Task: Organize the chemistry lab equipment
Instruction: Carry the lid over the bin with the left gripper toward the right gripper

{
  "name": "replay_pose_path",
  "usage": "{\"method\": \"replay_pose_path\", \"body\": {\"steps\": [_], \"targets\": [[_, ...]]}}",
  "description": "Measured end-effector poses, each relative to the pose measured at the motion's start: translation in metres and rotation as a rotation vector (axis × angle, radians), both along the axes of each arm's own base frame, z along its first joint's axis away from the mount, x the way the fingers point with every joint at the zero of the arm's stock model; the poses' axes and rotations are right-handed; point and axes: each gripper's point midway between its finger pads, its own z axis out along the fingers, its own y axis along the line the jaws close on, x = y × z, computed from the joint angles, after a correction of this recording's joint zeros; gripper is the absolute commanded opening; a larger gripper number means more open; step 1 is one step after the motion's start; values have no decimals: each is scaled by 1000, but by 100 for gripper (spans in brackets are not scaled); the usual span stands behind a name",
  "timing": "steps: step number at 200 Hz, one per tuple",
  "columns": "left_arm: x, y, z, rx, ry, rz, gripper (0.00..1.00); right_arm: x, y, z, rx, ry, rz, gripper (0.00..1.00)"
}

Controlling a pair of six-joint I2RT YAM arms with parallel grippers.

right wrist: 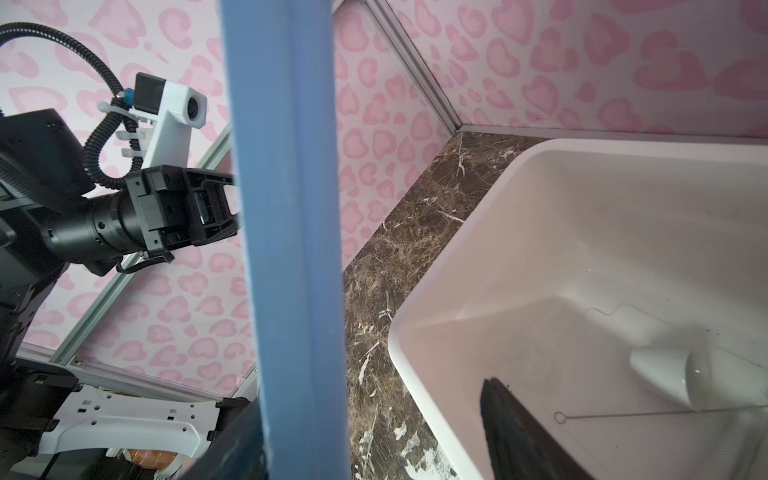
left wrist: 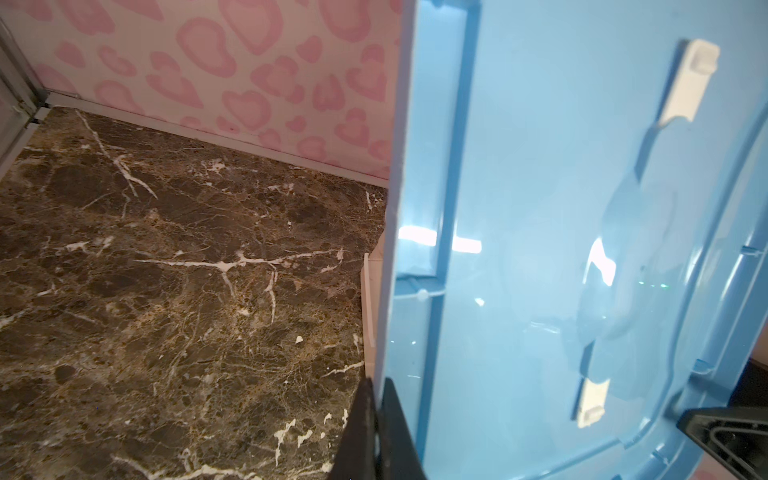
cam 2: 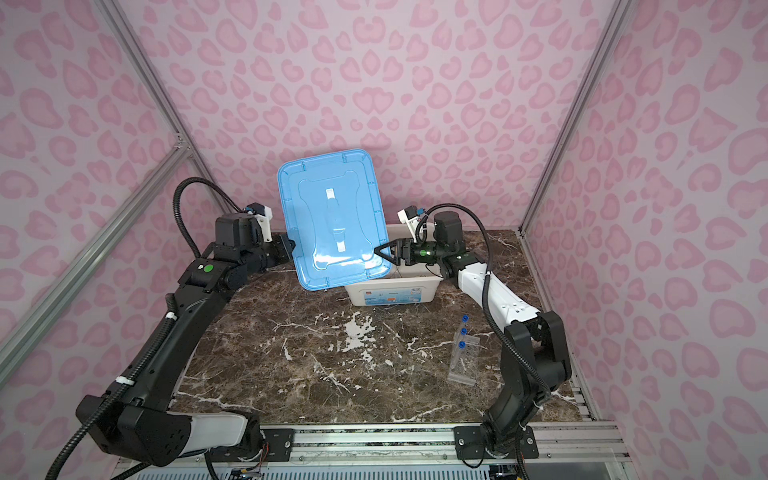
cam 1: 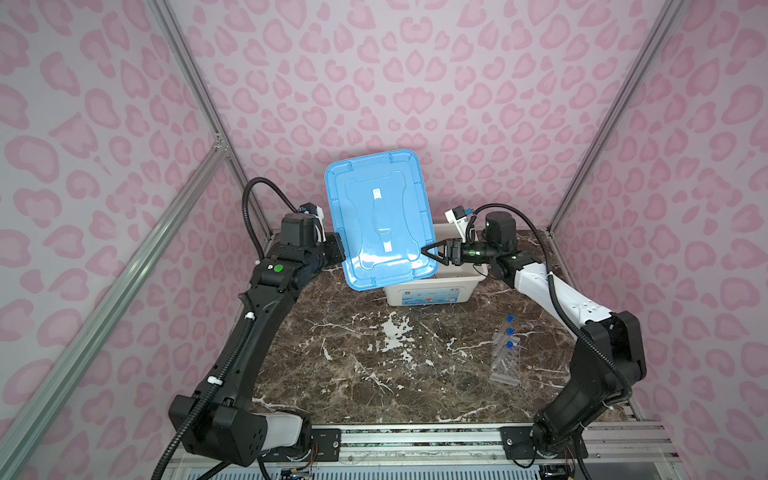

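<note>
The left gripper carries the lid's edge sideways toward the open white bin [cam 1: 457, 272] [left wrist: 371, 296] next and releases it, as the lid hangs only partly over the bin.
A large blue lid [cam 1: 378, 216] [cam 2: 332, 216] hangs tilted above the open white bin [cam 1: 428, 293]. My left gripper [cam 1: 338, 245] [left wrist: 376, 382] is shut on the lid's left edge [left wrist: 540, 208]. My right gripper [cam 1: 430, 251] [right wrist: 365, 395] stands open astride the lid's right edge [right wrist: 286, 208], one finger over the bin. A small white mortar bowl [right wrist: 665, 374] lies on its side inside the bin, beside a thin wire brush [right wrist: 623, 413]. Three blue-capped test tubes [cam 1: 510, 331] [cam 2: 462, 332] stand in a clear rack [cam 1: 505, 365] near the table's right side.
The bin [right wrist: 540, 208] stands at the back of the marble table [cam 1: 374, 365], close to the pink rear wall. Metal frame posts mark the corners. My left arm's wrist shows beyond the lid in the right wrist view.
</note>
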Motion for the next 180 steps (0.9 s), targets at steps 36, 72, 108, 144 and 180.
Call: {"method": "replay_pose_path", "body": {"steps": [36,72,108,144,180], "targets": [[5,-12,-5,-9,9,-34,4,-5,0,3,8,-6,7,67],[13,-18,-9,-19,13,-44,4,-11,-1,11,20,-18,14,56],[20,-26,-13,-33,13,-63,4,-16,-1,14,23,-21,26,43],[27,-38,-17,-50,12,-96,5,-18,-2,20,26,-41,25,27],[34,-51,-25,-65,28,-121,16,-19,-9,20,-4,-53,-5,24]]}}
